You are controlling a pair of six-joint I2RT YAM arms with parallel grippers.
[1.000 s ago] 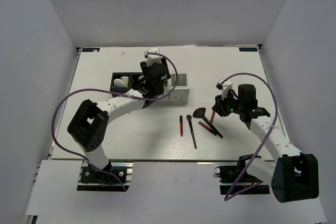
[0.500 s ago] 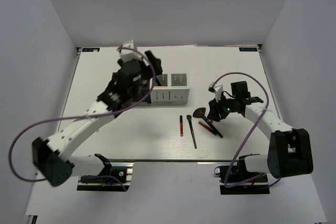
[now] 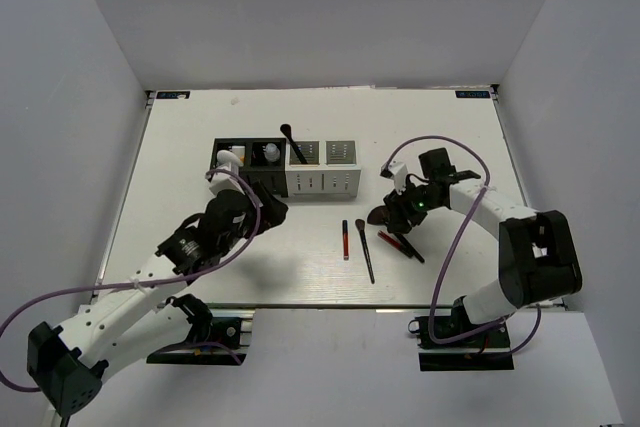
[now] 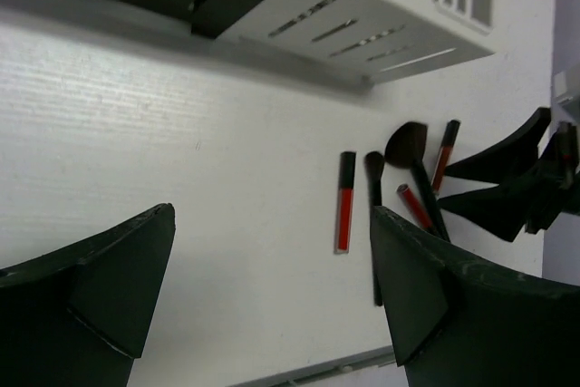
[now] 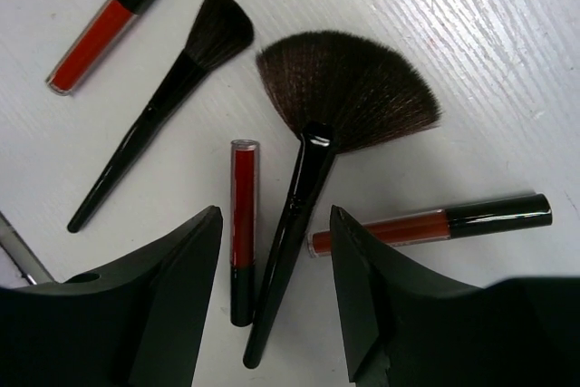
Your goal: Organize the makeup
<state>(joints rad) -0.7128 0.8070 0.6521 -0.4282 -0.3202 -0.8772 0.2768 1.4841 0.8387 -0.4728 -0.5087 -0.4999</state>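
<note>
I should move my right gripper down and slightly toward the bristles, then close it on the fan brush handle (image 5: 304, 174) just behind the bristles, because the handle already runs between its open fingers.
Loose makeup lies right of centre: a fan brush (image 3: 381, 215) (image 5: 349, 97), a thin round brush (image 3: 366, 250) (image 5: 172, 88) and three red tubes (image 3: 345, 238) (image 5: 242, 224) (image 5: 426, 224). My right gripper (image 3: 397, 215) (image 5: 276, 215) is open, low over the fan brush handle, one finger on each side of it. My left gripper (image 3: 265, 209) (image 4: 272, 215) is open and empty in front of the boxes. One black brush (image 3: 292, 144) stands in the slotted boxes (image 3: 320, 182), with a white oval (image 3: 230, 159) and a small clear bottle (image 3: 268, 154). I cannot make out the orange tube.
The boxes stand in a row at mid-table, black ones left, white ones right (image 4: 362, 15). The left wrist view also shows the loose tubes (image 4: 344, 215) and the right gripper's fingers (image 4: 517, 178). White walls close in the table on three sides.
My left arm has pulled back from the boxes toward the near edge, leaving a black brush standing in them. My right gripper has moved left and come down over the fan brush.
</note>
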